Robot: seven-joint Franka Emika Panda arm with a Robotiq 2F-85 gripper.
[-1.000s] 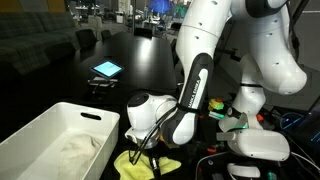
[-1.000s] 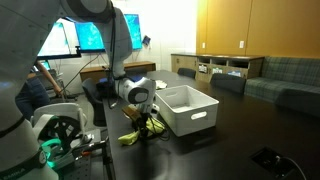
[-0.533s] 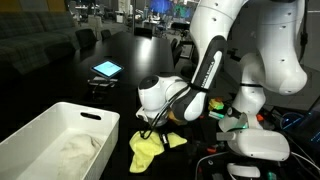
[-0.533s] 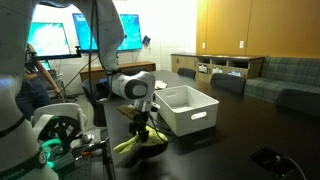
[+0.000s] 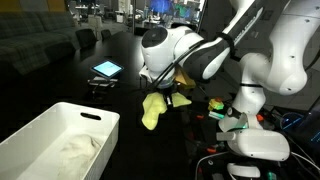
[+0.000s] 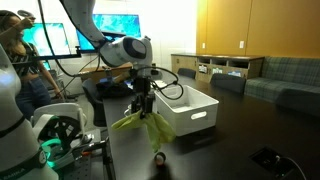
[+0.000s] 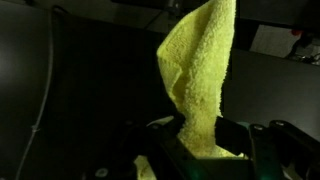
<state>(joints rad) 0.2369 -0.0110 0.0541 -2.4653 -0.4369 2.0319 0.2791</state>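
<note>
I will lift my gripper across over the open white bin and release the yellow cloth (image 5: 153,108), as it hangs low outside the bin's rim.
My gripper (image 5: 163,88) is shut on a yellow terry cloth (image 5: 153,108) and holds it in the air above the dark table. The cloth (image 6: 137,122) hangs down limp from the jaws in both exterior views, beside the gripper (image 6: 143,103). In the wrist view the yellow cloth (image 7: 200,70) fills the middle, pinched at its end between the two black fingers (image 7: 232,133) of the gripper (image 7: 205,135). A white bin (image 5: 110,140) stands on the table next to the hanging cloth, and the cloth is outside it.
The white bin (image 6: 190,112) holds a crumpled white cloth (image 5: 70,150). A lit tablet (image 5: 106,69) lies farther back on the table. A small dark object (image 6: 160,158) sits on the table below the cloth. The robot base and cables crowd one side (image 5: 255,140).
The gripper has risen from the table surface with the yellow cloth, which now hangs free in the air instead of lying bunched on the table.
</note>
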